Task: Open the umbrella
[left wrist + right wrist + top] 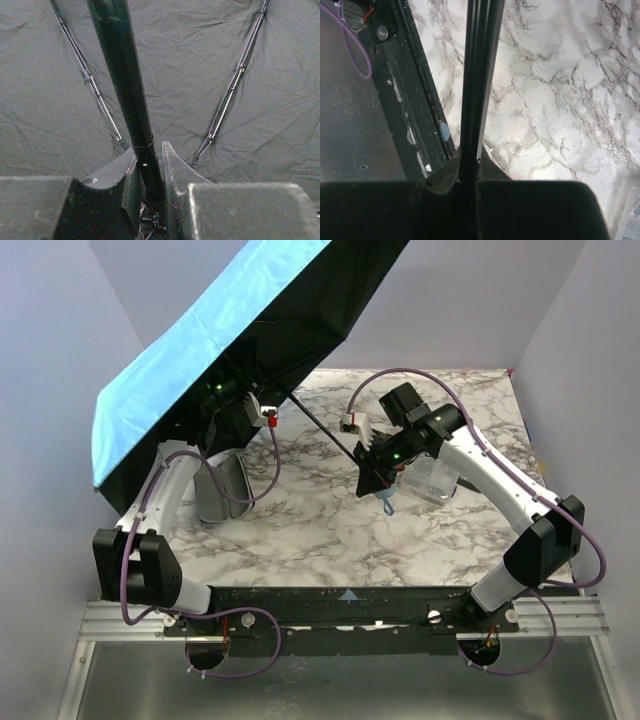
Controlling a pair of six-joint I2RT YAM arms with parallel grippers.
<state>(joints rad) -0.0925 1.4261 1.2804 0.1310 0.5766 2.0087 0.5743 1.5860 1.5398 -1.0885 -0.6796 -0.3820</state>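
My left gripper will next push outward along the umbrella's stem toward where the ribs meet and then open, because the black canopy [45,100] is still wrinkled between its ribs [230,90].
The umbrella [200,330] is spread open and tilted, with sky-blue fabric on top and black underneath, over the table's back left. Its thin black shaft [325,430] slants down to the right. My left gripper [250,405] sits under the canopy. In the left wrist view it [150,160] is shut on the shaft [125,85], below the black canopy [45,100] and its ribs [230,90]. My right gripper [372,475] is shut on the shaft's lower end [477,75], with the gripper [468,162] closed tight around it. The light-blue handle [389,504] hangs just below.
A grey rounded object [222,490] stands on the marble table [330,530] by the left arm. A clear plastic container [435,480] lies under the right arm and shows at the corner of the right wrist view [630,210]. Walls enclose the left, back and right.
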